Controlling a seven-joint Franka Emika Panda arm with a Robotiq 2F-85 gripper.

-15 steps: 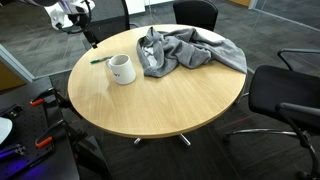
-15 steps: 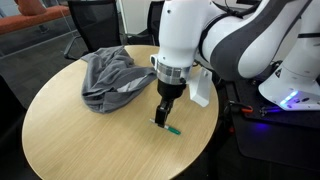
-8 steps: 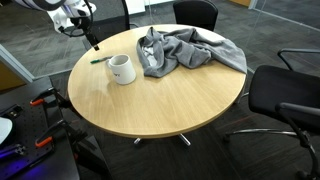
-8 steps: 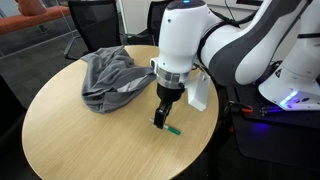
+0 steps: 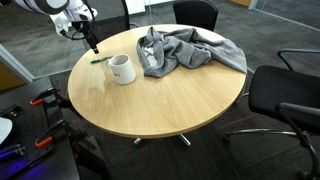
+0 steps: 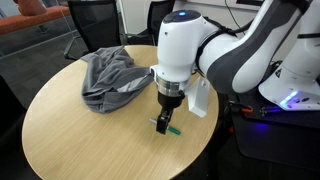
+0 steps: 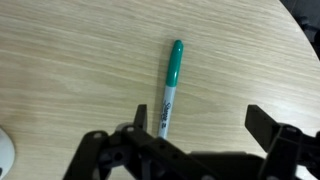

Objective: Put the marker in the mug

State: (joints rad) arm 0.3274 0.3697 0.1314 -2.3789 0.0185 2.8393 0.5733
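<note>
My gripper moves down next, easing slightly to the left in the wrist view, onto the marker's grey end (image 7: 167, 113), since it lies below, nearer the finger on that side.
A green-capped marker (image 7: 170, 90) lies flat on the round wooden table (image 5: 170, 95), near its edge; it also shows in both exterior views (image 6: 174, 130) (image 5: 99, 60). A white mug (image 5: 122, 70) stands upright beside it, in full view in one exterior view (image 6: 200, 95) and hidden behind the arm in the other. My gripper (image 7: 200, 125) is open and empty, hovering just above the marker, with the marker's white barrel near one finger. In both exterior views the gripper (image 6: 163, 122) (image 5: 91, 42) points down over the marker.
A crumpled grey cloth (image 5: 180, 50) lies on the table past the mug, also seen in an exterior view (image 6: 110, 78). Black office chairs (image 5: 285, 100) stand around the table. Equipment with cables (image 5: 25, 125) sits by the table's edge.
My gripper has come down slightly closer to the marker. The marker, mug and cloth have not moved.
</note>
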